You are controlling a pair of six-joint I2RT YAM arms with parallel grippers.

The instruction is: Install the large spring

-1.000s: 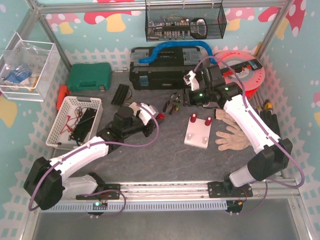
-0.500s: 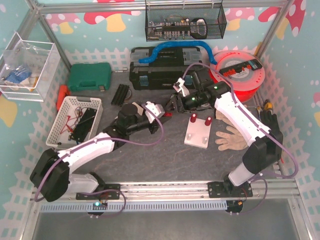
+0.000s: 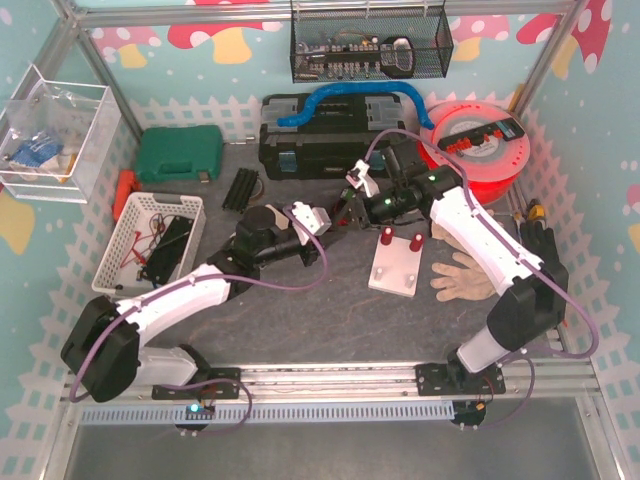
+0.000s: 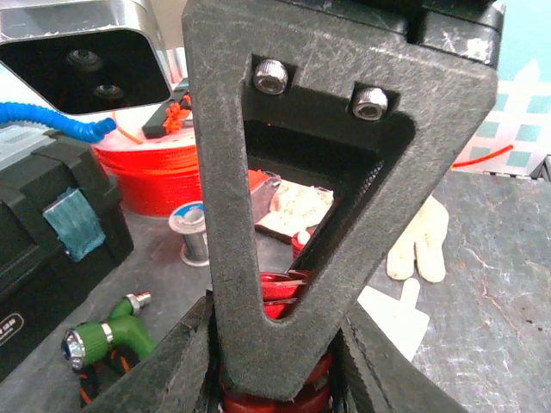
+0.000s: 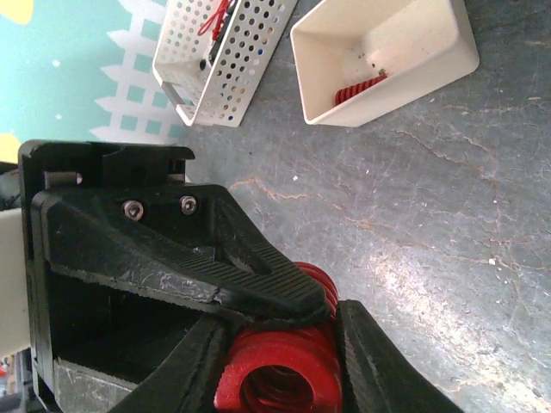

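Observation:
I will next move my right gripper back and down and let go of the spring on the bare post by the gloves, because that post stands below, to the right in the top view.
The large red spring [image 4: 277, 297] is held in the air between both grippers, left of the white base plate [image 3: 397, 270]. The plate carries two red-topped posts [image 3: 386, 236]. My left gripper [image 3: 326, 224] is shut on the spring, with its fingers pressed on either side [image 4: 275, 379]. My right gripper [image 3: 347, 210] reaches in from the other end and is also shut on the spring [image 5: 275, 383]. In the right wrist view its jaws [image 5: 280, 361] hug the coils, and a left finger lies across the top. The spring barely shows in the top view.
A black toolbox [image 3: 330, 140] and a red spool [image 3: 480, 140] stand behind. A green case [image 3: 180, 153] and a white perforated basket [image 3: 150, 240] are at the left. Gloves [image 3: 465, 265] lie right of the plate. A white bin [image 5: 387, 60] holds another red spring. A green tool with a metal knob lies nearby.
My right gripper moved a little left to meet the left gripper. My left gripper moved up and right with the spring. Both now hold it.

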